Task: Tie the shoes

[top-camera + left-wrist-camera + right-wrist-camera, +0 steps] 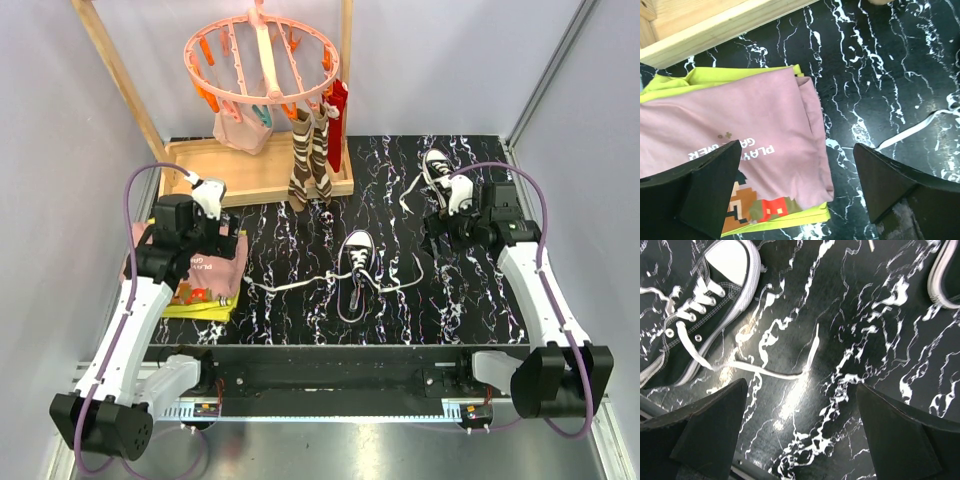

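The black sneaker's white lace is stretched out below my left gripper and to its right in the top view. My left gripper will swing across and down onto the lace's middle [298, 285].
One black sneaker with a white toe cap [358, 262] lies in the middle of the black marble table [300, 300]. It is untied, with its white laces [290, 285] spread to both sides. The second sneaker [437, 170] lies at the back right, also unlaced. My right gripper [436, 232] hangs open between them. In the right wrist view its open gripper [800, 440] is over bare table. The middle shoe [705, 305] is at the upper left, a lace [765, 372] lies just ahead, and the other shoe's sole [945, 275] is at the top right. My left gripper [212, 243] [797, 190] is open and empty over folded shirts.
A pink shirt on a yellow-green one [740, 130] lies at the table's left edge [205, 275]. A wooden rack base [240, 170] stands at the back left, with a pink peg hanger [262, 60] and brown striped socks [310, 150] hanging from it. A lace end [910, 131] lies right of the shirts.
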You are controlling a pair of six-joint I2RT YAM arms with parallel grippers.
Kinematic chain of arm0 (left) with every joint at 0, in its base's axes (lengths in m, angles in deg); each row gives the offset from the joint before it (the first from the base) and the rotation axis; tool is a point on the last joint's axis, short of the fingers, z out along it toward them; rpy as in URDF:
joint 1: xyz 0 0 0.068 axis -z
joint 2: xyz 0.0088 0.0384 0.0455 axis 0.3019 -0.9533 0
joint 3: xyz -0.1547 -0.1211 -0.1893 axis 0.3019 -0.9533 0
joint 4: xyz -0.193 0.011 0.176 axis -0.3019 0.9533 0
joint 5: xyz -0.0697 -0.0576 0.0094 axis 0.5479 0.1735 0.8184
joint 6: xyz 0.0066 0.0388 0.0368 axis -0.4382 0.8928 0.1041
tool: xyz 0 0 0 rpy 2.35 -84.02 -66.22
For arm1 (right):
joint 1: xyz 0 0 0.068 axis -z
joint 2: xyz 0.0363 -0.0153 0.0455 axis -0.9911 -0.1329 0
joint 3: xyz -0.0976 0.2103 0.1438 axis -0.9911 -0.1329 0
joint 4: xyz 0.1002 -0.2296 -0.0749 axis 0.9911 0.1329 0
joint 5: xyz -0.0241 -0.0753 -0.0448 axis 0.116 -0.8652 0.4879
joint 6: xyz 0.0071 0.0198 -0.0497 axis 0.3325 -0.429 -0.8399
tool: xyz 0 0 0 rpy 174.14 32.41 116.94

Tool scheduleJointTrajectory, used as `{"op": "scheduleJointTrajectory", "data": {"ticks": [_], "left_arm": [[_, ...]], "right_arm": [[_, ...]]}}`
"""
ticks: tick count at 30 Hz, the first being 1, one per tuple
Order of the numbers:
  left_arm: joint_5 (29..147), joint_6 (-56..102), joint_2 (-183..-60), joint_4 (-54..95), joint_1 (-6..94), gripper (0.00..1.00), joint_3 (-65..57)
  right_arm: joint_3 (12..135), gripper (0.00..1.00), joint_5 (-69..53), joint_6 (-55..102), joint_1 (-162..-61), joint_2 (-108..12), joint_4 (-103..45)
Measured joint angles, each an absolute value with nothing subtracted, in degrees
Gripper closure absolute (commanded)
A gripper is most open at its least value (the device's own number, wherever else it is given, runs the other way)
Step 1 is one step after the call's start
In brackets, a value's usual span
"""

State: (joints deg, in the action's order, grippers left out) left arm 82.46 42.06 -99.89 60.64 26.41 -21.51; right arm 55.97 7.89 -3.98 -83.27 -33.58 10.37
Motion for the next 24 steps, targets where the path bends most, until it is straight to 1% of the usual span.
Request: {"op": "scheduleJointTrajectory", "data": {"ticks": [3, 9, 17, 19, 20, 24], "left_arm": [[83.2, 45.9, -100.2, 60.7, 26.4, 0.01, -21.5], [89.4, 57.7, -104.3, 63.3, 27.5, 0.01, -20.9], [90.8, 68.6, -113.8, 64.6, 37.0, 0.01, -20.9], [91.1, 69.9, -116.8, 64.3, 38.9, 0.06, -20.9], [91.2, 70.4, -118.6, 64.0, 39.7, 0.1, -20.8], [91.2, 72.2, -127.1, 62.7, 42.6, 0.19, -20.8]], "right_arm": [[56.0, 0.0, 7.9, -4.5, -83.3, -35.2, 11.6], [56.0, 0.0, 7.9, -6.6, -83.3, -36.2, 15.0], [53.8, 0.0, 7.4, -9.8, -83.3, -37.1, 18.2], [53.2, 0.0, 7.1, -10.2, -83.3, -38.2, 18.9], [52.9, 0.0, 7.0, -10.4, -83.3, -38.8, 19.2], [51.4, 0.0, 5.7, -10.7, -83.3, -40.2, 20.0]]}}
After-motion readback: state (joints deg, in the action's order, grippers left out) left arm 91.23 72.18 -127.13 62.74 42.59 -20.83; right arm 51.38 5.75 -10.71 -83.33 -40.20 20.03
